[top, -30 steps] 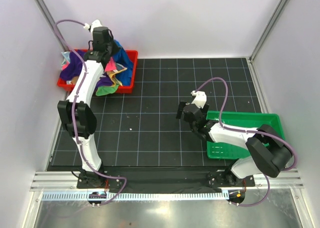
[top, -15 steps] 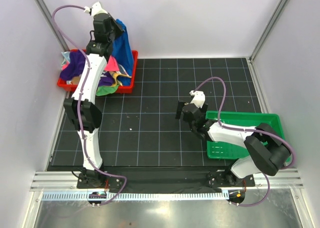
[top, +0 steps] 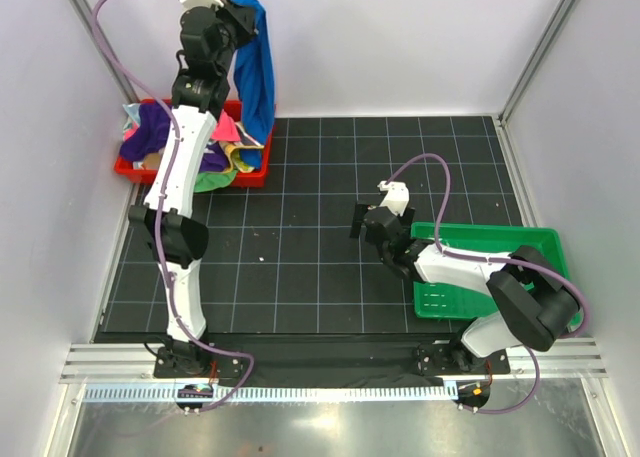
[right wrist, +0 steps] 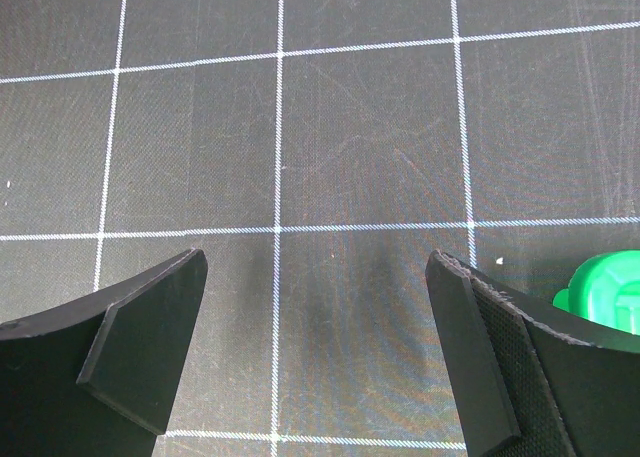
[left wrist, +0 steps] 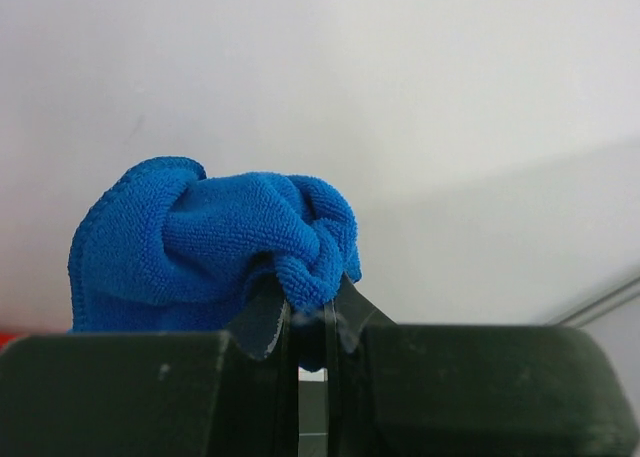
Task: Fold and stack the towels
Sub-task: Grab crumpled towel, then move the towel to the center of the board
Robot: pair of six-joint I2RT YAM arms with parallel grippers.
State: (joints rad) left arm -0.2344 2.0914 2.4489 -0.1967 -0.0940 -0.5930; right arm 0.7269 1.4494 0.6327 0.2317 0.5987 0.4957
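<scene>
My left gripper moves back and down over the near part of the mat next and releases the towel's corner, because the black mat between the trays lies bare.
High above the red tray (top: 258,173), my left gripper (top: 236,11) is shut on a bunched corner of a royal blue towel (top: 258,69). That towel hangs straight down, its lower end near the tray's right side. In the left wrist view the blue towel (left wrist: 210,242) bulges out above the pinching left gripper (left wrist: 310,312). More towels lie heaped in the tray: purple (top: 152,135), pink (top: 226,129) and green (top: 214,181). My right gripper (top: 358,223) hovers low over the black mat, open and empty. The right wrist view shows only mat between the right gripper's (right wrist: 315,277) tips.
A green tray (top: 500,239) sits on the mat at the right, beside the right arm; its corner (right wrist: 605,295) shows in the right wrist view. White walls close in behind and on both sides. The black gridded mat (top: 310,197) spreads between the two trays.
My left arm has risen steadily, pulling the blue towel up out of the red tray until it hangs at length. The right arm has barely moved.
</scene>
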